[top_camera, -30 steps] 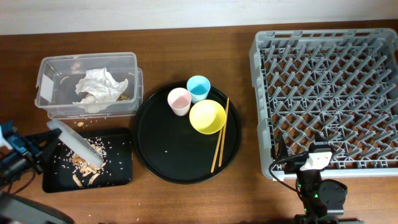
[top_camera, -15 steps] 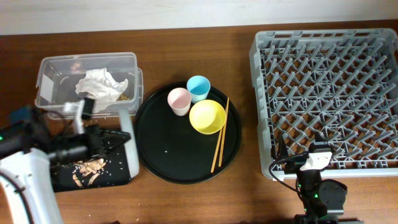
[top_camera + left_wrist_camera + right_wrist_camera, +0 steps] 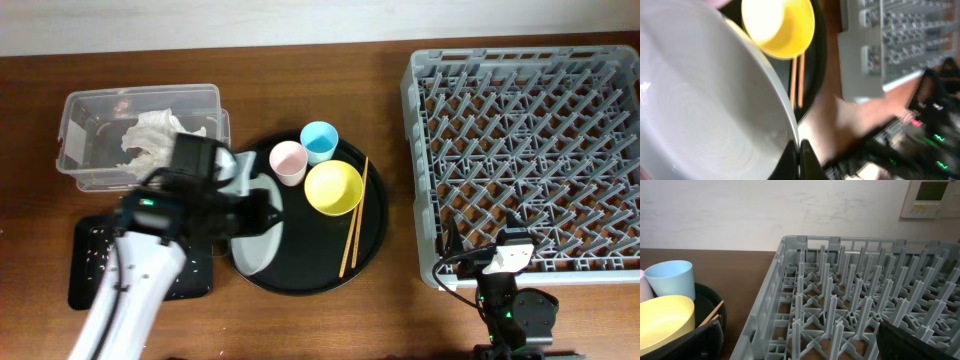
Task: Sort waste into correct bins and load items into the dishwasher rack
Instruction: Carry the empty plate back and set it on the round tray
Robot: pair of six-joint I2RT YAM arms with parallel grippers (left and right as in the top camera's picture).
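Observation:
The plate comes down tilted onto the round tray's bare part (image 3: 292,238) next, and my left gripper releases the plate's rim, since that part lies below it, by the bowl (image 3: 334,187).
My left gripper (image 3: 250,213) (image 3: 797,160) is shut on the rim of the pale grey plate (image 3: 256,228) (image 3: 705,100), holding it tilted above the left part of the round black tray (image 3: 310,272). On that tray stand the yellow bowl (image 3: 334,187) (image 3: 777,25), pink cup (image 3: 288,162) and light-blue cup (image 3: 319,141) (image 3: 671,279), with the chopsticks (image 3: 354,218) (image 3: 796,80) to the bowl's right. The napkin (image 3: 150,140) lies in the clear box (image 3: 80,110). Food scraps (image 3: 100,243) speckle the shallow black tray (image 3: 90,290). My right gripper (image 3: 497,262) (image 3: 805,347) hangs open at the front edge of the dishwasher rack (image 3: 530,150) (image 3: 855,300).
The left arm's white body (image 3: 130,290) crosses over the shallow black tray. The rack fills the right side of the table. Bare wooden table (image 3: 400,310) lies between the round tray and the rack.
The left arm has swung the plate rightward, from over the shallow black tray to over the round tray. The right arm has not moved.

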